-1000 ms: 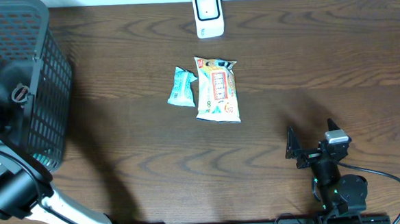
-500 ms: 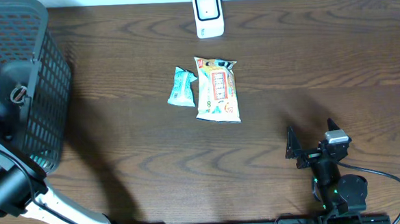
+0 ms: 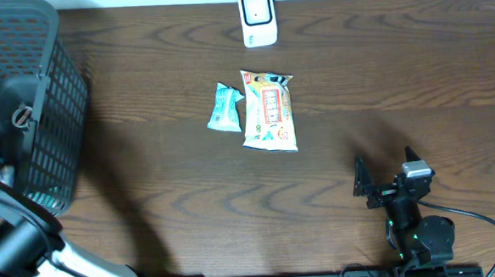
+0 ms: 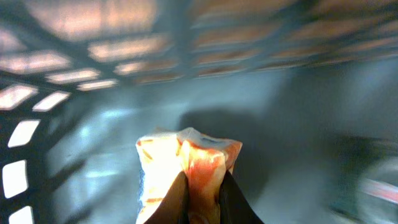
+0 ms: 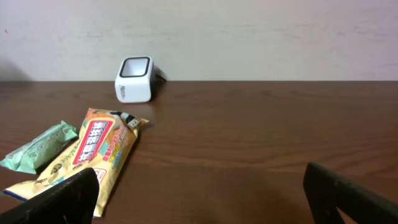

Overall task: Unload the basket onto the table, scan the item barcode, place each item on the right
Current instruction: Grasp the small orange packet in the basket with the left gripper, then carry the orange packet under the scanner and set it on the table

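The bare tabletop (image 3: 198,109) beside the teal packet is clear, so my left gripper should lift over the basket's rim and go down onto that spot to release.
In the left wrist view my left gripper (image 4: 202,198) is shut on an orange and white snack packet (image 4: 186,154), pinching its near end inside the black mesh basket (image 3: 55,106). The white barcode scanner (image 3: 257,17) stands at the table's far edge, its window (image 5: 135,67) facing up. My right gripper (image 3: 387,180) rests near the front right edge, open, with nothing between its fingers (image 5: 59,198). No barcode shows on the held packet.
A yellow snack bag (image 3: 268,109) and a small teal packet (image 3: 225,107) lie side by side mid-table, in front of the scanner. The yellow bag (image 5: 93,152) is just ahead-left of my right gripper. The basket fills the far left corner.
My left gripper went from open to shut on the orange packet inside the basket, and the left arm shifted slightly. The right arm stayed still.
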Controlling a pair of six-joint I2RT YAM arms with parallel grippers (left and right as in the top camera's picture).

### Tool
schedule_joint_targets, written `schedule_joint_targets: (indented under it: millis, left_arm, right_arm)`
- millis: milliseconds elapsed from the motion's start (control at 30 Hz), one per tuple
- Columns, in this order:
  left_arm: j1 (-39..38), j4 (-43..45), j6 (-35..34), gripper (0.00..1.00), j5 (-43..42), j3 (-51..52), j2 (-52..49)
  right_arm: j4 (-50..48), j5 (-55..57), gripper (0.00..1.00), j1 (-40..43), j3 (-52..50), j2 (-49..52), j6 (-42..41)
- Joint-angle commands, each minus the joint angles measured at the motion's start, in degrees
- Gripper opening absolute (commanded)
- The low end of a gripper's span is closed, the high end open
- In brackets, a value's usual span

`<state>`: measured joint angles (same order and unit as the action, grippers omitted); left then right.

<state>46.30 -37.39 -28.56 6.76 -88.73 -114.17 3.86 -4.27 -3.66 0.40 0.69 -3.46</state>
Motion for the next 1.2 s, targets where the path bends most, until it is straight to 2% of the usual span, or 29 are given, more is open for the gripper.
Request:
schedule_joint_targets:
  millis: [0, 167, 300, 500, 767, 967, 1167]
  left_arm:
    - [0.2, 3.5, -0.9, 0.07, -13.9, -0.3, 11.0]
    - [-0.5, 10.4, -0.9, 0.07, -32.4, -0.3, 21.4]
    - [-2.9, 12.7, -0.9, 0.07, -39.4, -0.3, 26.6]
    - [-11.0, 12.3, -0.5, 0.07, -39.6, -0.3, 30.1]
    - [-25.9, 13.4, 11.5, 0.07, -38.8, -0.3, 28.8]
    - [-37.3, 13.2, 21.5, 0.07, -32.3, 0.0, 28.4]
    - [-47.7, 11.2, 30.0, 0.07, -21.8, 2.2, 26.0]
  right_arm:
    - [0.2, -0.2, 0.99, 0.3, 0.0, -0.3, -0.1]
    - [0.2, -0.2, 0.99, 0.3, 0.0, -0.3, -0.1]
    - [0.2, -0.2, 0.99, 0.3, 0.0, -0.3, -0.1]
    - [0.2, -0.2, 0.99, 0.3, 0.0, -0.3, -0.1]
    - [0.2, -0.2, 0.99, 0.3, 0.0, -0.3, -0.1]
    - [0.2, -0.2, 0.99, 0.3, 0.0, -0.3, -0.1]
    - [0.2, -0.2, 0.99, 0.3, 0.0, -0.3, -0.1]
